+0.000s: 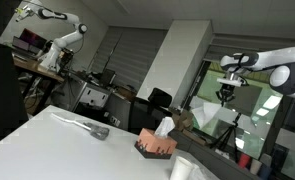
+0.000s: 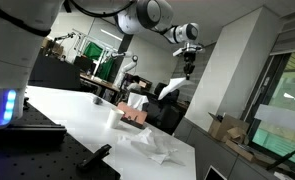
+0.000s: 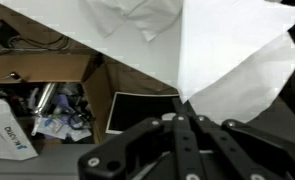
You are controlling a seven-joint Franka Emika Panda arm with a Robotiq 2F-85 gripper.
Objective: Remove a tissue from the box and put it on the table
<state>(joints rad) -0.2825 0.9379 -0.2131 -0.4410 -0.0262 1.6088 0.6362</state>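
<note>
My gripper needs to lower the white tissue next and let go of it over the tabletop beside the crumpled tissue, because it is holding it high past the table's edge.
My gripper (image 3: 182,108) is shut on a white tissue (image 3: 237,60), which spreads out wide below the fingers in the wrist view. In both exterior views the gripper (image 2: 188,70) (image 1: 227,96) is high in the air, well away from the box, and the tissue (image 2: 171,90) hangs from it. The salmon-pink box (image 1: 155,146) (image 2: 138,118) stands on the white table (image 1: 57,145) (image 2: 82,115), with another tissue (image 1: 164,126) sticking up from its slot. A crumpled tissue (image 2: 152,149) lies on the table near the box.
An upright white cylinder (image 1: 182,170) (image 2: 113,117) stands next to the box. A grey long-handled utensil (image 1: 93,128) lies on the table. Below the gripper, the wrist view shows a cardboard box (image 3: 42,70) with clutter and a dark panel (image 3: 137,108) on the floor.
</note>
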